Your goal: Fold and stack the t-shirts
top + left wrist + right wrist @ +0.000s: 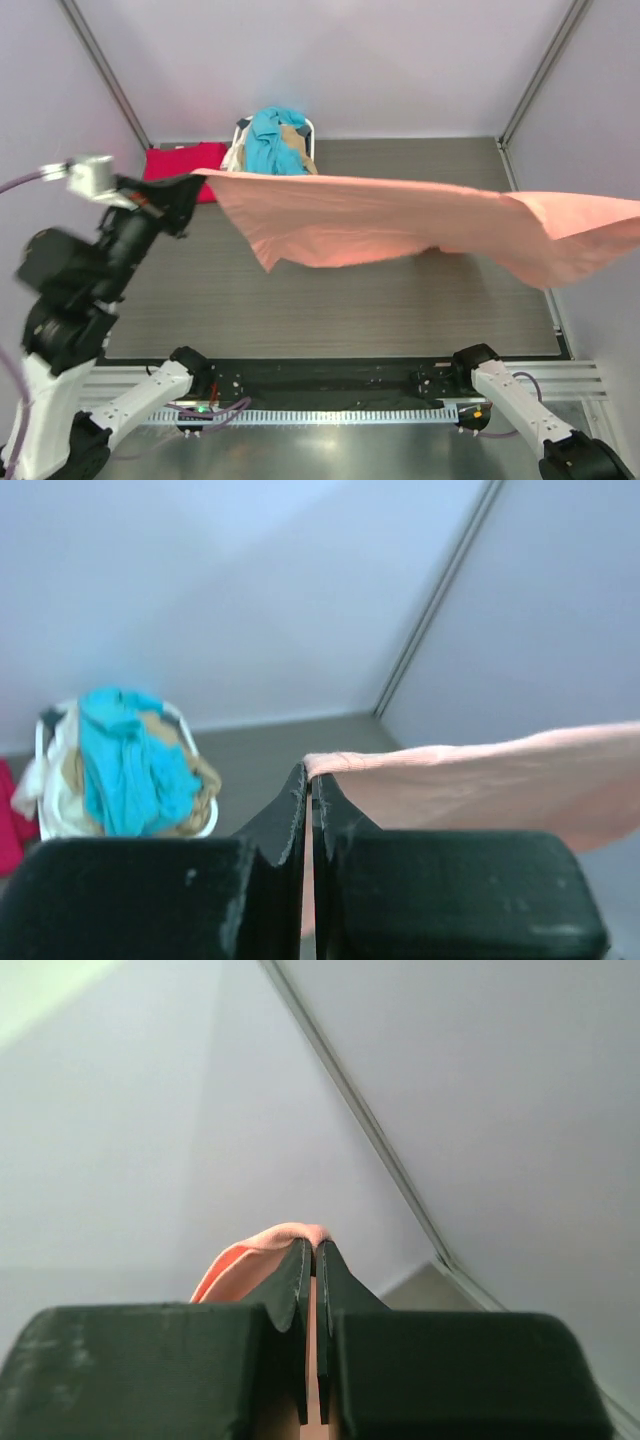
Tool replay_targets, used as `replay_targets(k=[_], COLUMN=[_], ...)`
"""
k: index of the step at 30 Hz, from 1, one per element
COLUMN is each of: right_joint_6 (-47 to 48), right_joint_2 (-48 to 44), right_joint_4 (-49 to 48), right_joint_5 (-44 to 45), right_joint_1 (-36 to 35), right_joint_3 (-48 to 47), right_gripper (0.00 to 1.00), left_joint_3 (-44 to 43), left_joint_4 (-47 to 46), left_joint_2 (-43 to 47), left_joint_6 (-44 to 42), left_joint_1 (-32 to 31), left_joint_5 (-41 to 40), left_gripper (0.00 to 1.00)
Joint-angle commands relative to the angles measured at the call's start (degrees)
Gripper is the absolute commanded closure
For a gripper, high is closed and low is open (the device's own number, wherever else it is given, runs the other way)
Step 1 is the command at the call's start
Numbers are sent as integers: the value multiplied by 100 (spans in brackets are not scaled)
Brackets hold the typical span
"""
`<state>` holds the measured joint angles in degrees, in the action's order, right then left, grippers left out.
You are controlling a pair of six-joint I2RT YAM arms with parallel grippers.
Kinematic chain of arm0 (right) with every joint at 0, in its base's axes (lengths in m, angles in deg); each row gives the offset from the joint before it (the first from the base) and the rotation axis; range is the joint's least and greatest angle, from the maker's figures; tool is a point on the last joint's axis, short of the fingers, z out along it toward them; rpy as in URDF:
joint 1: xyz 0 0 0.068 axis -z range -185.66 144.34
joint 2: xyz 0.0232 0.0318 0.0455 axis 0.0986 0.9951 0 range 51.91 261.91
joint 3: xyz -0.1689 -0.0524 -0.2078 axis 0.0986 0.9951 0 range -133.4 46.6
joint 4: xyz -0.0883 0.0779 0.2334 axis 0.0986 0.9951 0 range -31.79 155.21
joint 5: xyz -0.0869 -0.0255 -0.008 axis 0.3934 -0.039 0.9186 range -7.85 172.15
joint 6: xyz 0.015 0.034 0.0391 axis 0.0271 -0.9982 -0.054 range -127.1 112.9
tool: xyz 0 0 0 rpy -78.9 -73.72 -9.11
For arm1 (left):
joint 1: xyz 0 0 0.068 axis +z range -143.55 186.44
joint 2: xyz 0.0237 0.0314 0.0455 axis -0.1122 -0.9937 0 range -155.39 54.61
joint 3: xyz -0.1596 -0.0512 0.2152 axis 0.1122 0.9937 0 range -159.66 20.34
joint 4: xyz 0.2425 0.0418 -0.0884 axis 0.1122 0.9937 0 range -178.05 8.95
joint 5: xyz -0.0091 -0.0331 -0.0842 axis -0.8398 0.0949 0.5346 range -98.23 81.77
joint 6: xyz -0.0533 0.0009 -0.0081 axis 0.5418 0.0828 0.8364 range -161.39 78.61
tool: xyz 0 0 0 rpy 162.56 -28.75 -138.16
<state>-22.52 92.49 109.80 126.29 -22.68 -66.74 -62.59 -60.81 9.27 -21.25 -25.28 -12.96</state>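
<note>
The t-shirt hangs in midair. I should next lower my right gripper to the left in the top view, toward the back wall (437,165), and release the shirt while still well above the tabletop.
The salmon-pink t-shirt (400,225) hangs stretched in the air across the table, held at both ends. My left gripper (195,178) is shut on its left edge; the left wrist view shows that gripper (309,770) pinching the pink hem (480,780). My right gripper (313,1248) is shut on a fold of the pink cloth (250,1250); in the top view it is past the right edge. A crimson red t-shirt (180,160) lies flat at the back left. The teal t-shirt (268,140) and the beige t-shirt (296,140) sit crumpled in the basket.
The white laundry basket (241,125) stands at the back wall, left of centre, also seen in the left wrist view (42,742). Grey walls with metal corner posts (540,70) close in the table. Both arm bases sit along the near rail (330,412).
</note>
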Motion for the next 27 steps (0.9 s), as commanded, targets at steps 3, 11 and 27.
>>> replay_targets(k=[3,11,27], right_joint_6=[557,944,814], right_joint_2=[20,880,6176], right_joint_4=[-334,-334,-1143], right_joint_5=[-458,-644,-543], right_joint_1=[32,-12,980], right_joint_3=[-1005,-1744,-503], right_gripper=[99,99,99], left_joint_3=[-1250,-2314,664], left_joint_4=[860,1546,1302], left_joint_2=[289,-220,-3004], left_joint_6=[-353,-248,587], left_joint_1=[26,26,1941], left_joint_5=[235,122,112], left_gripper=[100,100,100])
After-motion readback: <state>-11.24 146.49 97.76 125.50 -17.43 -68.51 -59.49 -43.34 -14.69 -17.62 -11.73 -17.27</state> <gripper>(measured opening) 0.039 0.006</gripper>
